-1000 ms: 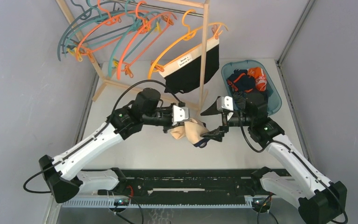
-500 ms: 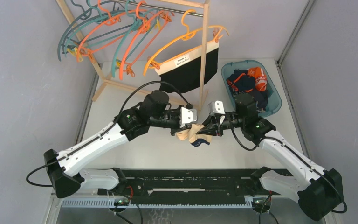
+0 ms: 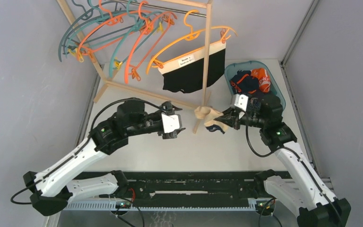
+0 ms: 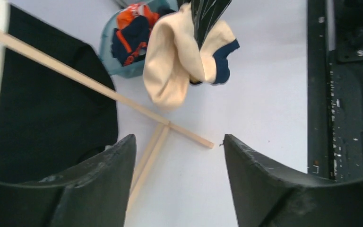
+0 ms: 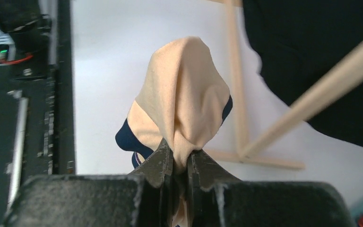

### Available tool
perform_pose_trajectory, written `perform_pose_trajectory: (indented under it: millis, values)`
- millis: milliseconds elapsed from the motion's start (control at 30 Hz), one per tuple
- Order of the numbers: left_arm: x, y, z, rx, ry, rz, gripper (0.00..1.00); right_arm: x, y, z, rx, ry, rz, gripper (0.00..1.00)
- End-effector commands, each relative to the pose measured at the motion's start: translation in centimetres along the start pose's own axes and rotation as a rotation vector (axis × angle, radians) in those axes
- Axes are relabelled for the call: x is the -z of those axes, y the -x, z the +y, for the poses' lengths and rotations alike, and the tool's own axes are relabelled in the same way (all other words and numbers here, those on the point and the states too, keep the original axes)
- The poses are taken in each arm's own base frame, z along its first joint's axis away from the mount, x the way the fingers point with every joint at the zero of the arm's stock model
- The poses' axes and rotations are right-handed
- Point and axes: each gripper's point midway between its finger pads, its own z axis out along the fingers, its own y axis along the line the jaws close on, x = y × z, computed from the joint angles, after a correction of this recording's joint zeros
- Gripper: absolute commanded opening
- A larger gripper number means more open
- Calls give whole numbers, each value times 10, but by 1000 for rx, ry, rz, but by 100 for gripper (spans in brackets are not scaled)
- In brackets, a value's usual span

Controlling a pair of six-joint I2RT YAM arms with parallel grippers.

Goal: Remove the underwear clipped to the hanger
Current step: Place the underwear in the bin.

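My right gripper turns outward next and carries the beige underwear away from the wooden post, over the blue bin, as it already holds other underwear.
A beige pair of underwear (image 3: 206, 115) with navy trim hangs bunched above the table, pinched in my right gripper (image 3: 221, 121). The right wrist view shows that gripper (image 5: 180, 152) shut on a fold of the beige underwear (image 5: 184, 99). My left gripper (image 3: 182, 128) stands open to the left, apart from the cloth. In the left wrist view, nothing lies between its fingers (image 4: 177, 139), and the beige underwear (image 4: 175, 66) hangs ahead. A black pair of underwear (image 3: 191, 75) with a white waistband is clipped to an orange hanger (image 3: 189, 39).
A wooden rack post (image 3: 207, 52) stands just behind the held cloth, its foot (image 4: 156, 142) on the table. Several bare teal and orange hangers (image 3: 108, 33) hang at the back left. A blue bin (image 3: 278, 100) at the right holds navy and orange underwear (image 3: 248, 82).
My left gripper opened, let go of the beige underwear and drew back left. My right gripper shut on it and carried it right, towards the rack post and bin.
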Motion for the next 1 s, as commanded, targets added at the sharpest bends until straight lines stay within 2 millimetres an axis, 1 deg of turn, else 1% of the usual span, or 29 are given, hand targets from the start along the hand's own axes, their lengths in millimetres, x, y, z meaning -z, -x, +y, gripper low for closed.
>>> perform_pose_trajectory:
  millis: [0, 133, 167, 200, 300, 400, 433, 600, 633, 700, 733, 800, 833, 867, 900, 933, 967]
  values:
    - [28, 12, 25, -57, 146, -1, 75, 25, 20, -38, 32, -227, -27, 0]
    - [53, 24, 38, -74, 229, -6, 86, 52, 24, -78, 21, -471, -18, 0]
    - [58, 25, 42, -73, 255, -3, 88, 60, 23, -90, 11, -545, -11, 0]
    - [63, 28, 47, -68, 282, -4, 91, 72, 19, -106, 0, -648, 5, 0]
    - [78, 31, 64, -32, 369, 8, 94, 106, 8, -143, -26, -885, 55, 0]
    - [90, 35, 76, 12, 429, 0, 94, 135, -3, -172, -61, -1054, 111, 0]
    - [94, 36, 80, 24, 448, -3, 95, 142, -7, -180, -73, -1091, 129, 0]
    - [115, 40, 93, 85, 538, -20, 98, 168, -45, -214, -138, -1203, 265, 0]
    - [118, 40, 95, 90, 552, -23, 99, 173, -52, -220, -148, -1211, 287, 1]
    - [124, 40, 97, 95, 571, -30, 99, 190, -69, -234, -181, -1243, 325, 2]
    - [126, 41, 97, 94, 577, -34, 99, 195, -73, -242, -198, -1245, 331, 3]
    - [132, 42, 98, 100, 598, -43, 100, 204, -90, -254, -248, -1236, 359, 5]
    - [135, 42, 99, 105, 608, -45, 100, 208, -98, -258, -271, -1231, 373, 8]
    - [140, 44, 101, 111, 623, -51, 100, 207, -110, -263, -302, -1210, 393, 14]
    - [144, 45, 103, 118, 639, -56, 100, 206, -119, -265, -328, -1185, 413, 23]
    - [147, 45, 106, 127, 656, -57, 100, 205, -126, -267, -351, -1167, 434, 35]
    - [150, 45, 109, 140, 674, -59, 100, 204, -132, -268, -380, -1154, 457, 42]
